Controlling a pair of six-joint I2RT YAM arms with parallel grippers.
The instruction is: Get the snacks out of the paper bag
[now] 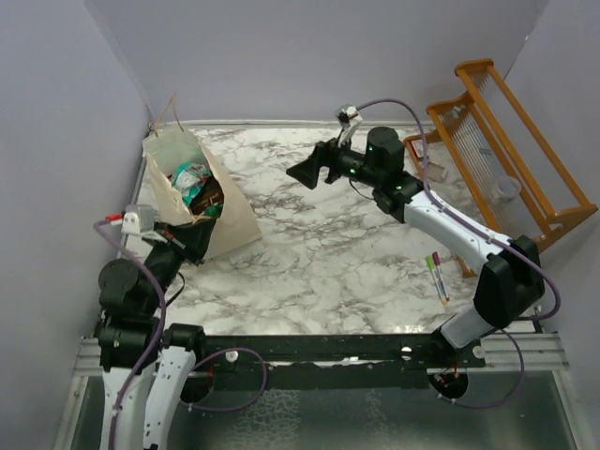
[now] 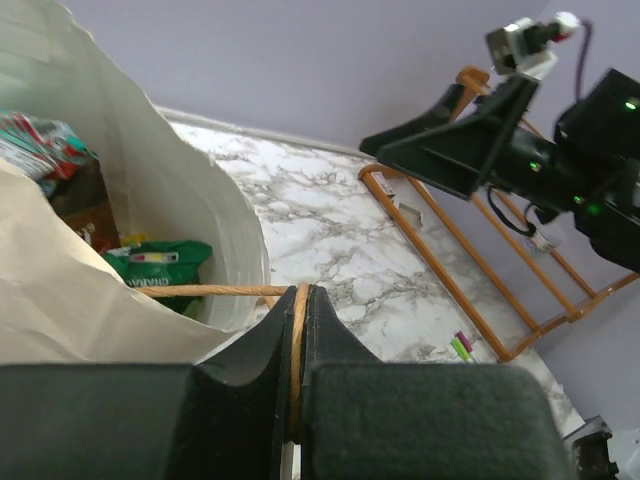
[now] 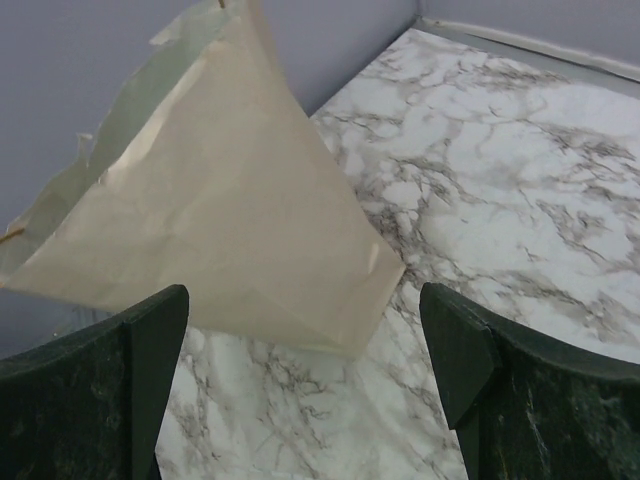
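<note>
My right gripper moves outward and to the left in the top view onto the far cord handle (image 1: 172,100) next, since that handle stands up free above the bag's rim.
The beige paper bag (image 1: 234,216) stands at the back left of the marble table, its mouth open upward. Several snacks (image 1: 192,183) show inside it, among them a green bag (image 2: 158,262) and a red-and-white packet (image 2: 35,145). My left gripper (image 1: 192,234) is shut on the bag's twisted cord handle (image 2: 215,291) at the near rim; the cord runs between the jaws. My right gripper (image 1: 307,173) is open and empty, in the air right of the bag, facing its side (image 3: 230,200).
A wooden rack (image 1: 506,131) stands at the back right, holding a clear cup (image 1: 506,189). Two marker pens, green and pink (image 1: 437,274), lie on the table near the right arm. Purple walls close the back and left sides.
</note>
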